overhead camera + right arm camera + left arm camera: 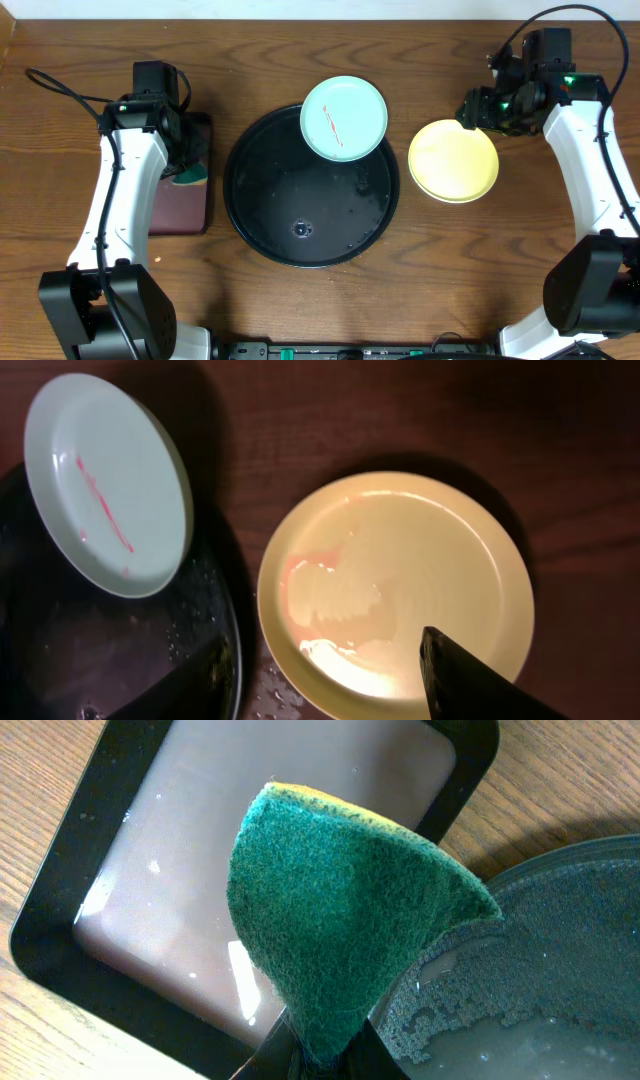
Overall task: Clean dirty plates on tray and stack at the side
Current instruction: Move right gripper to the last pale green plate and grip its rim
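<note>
The mint-blue plate has a red smear on it. My right gripper needs to move, open, toward that plate and down onto its edge on the yellow plate's side.
The round black tray [262,215] lies mid-table, wet with droplets. One mint-blue plate [343,118] with a thin red smear rests on its upper right rim; it also shows in the right wrist view [105,480]. The pale yellow plate [453,160] lies on the table right of the tray, wet with a faint pink patch [400,590]. No second mint plate is in view. My right gripper [487,108] [330,680] is open and empty above the yellow plate. My left gripper [188,165] [325,1060] is shut on a green sponge [340,920] over the maroon tray.
The rectangular maroon tray [180,205] [190,850] lies left of the black tray. The black tray's wet edge shows beside it in the left wrist view. The black tray's edge shows in the right wrist view [120,650].
</note>
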Controlling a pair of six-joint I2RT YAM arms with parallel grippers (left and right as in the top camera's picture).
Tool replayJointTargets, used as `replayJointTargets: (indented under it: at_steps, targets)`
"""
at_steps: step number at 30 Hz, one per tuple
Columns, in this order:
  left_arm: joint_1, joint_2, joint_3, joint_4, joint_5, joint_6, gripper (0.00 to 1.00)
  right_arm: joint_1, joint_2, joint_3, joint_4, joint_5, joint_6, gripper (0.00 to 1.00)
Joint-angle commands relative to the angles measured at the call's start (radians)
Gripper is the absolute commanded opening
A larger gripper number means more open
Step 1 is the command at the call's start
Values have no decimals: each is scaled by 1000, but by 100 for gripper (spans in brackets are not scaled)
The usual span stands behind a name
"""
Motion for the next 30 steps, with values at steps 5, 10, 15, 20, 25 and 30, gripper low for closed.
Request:
replayJointTargets:
  at_steps: [5, 10, 15, 20, 25, 30]
  targets:
    - [3, 11, -2, 0, -2, 14, 8, 53, 0, 10, 41, 2, -14, 57]
    - [3, 11, -2, 0, -2, 28, 7, 83, 0, 11, 110, 14, 6, 57]
    - [3, 11, -2, -7, 29, 28, 7, 118, 51, 79, 124, 11, 5, 53]
    - [3, 11, -2, -7, 44, 28, 7, 167, 180, 260, 44, 10, -21, 54]
    - [3, 11, -2, -6, 44, 28, 7, 214, 344, 419, 30, 3, -25, 54]
    - [3, 11, -2, -6, 44, 28, 7, 251, 468, 455, 116, -14, -63, 52]
